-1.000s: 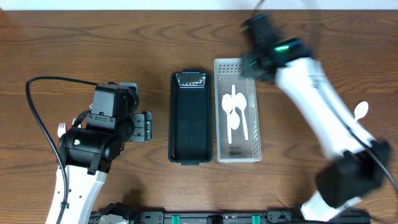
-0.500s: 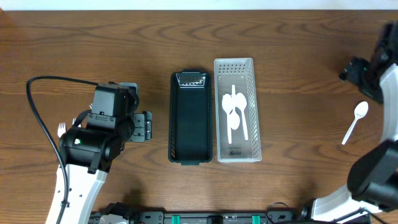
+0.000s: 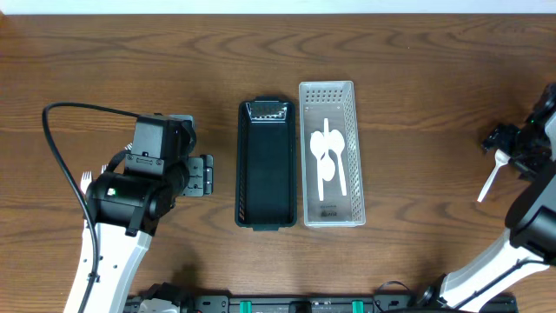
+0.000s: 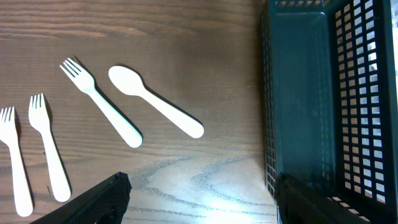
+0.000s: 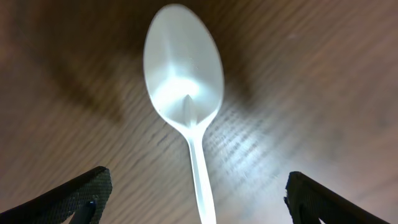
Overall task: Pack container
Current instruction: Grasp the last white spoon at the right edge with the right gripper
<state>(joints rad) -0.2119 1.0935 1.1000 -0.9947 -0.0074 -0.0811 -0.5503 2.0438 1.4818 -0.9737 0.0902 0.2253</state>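
Observation:
The spoon's handle is between the open fingers. My right gripper should next go down toward the loose white spoon and close on its slim neck just behind the bowl.
An empty black container and, beside it, a white basket holding white spoons stand at the table's middle. My right gripper hovers at the far right over a loose white spoon. In the right wrist view that spoon lies on the wood, its handle running between the open fingers of the gripper, untouched. My left gripper stands open just left of the black container, nothing between its fingers.
Left of the black container lie a white spoon and three white forks on the wood. Three fork tips peek out beside the left arm in the overhead view. A black cable loops left of that arm.
The right arm swung from above the white basket to the far right and came down over the loose spoon, its jaws opening wide. The left arm barely shifted.

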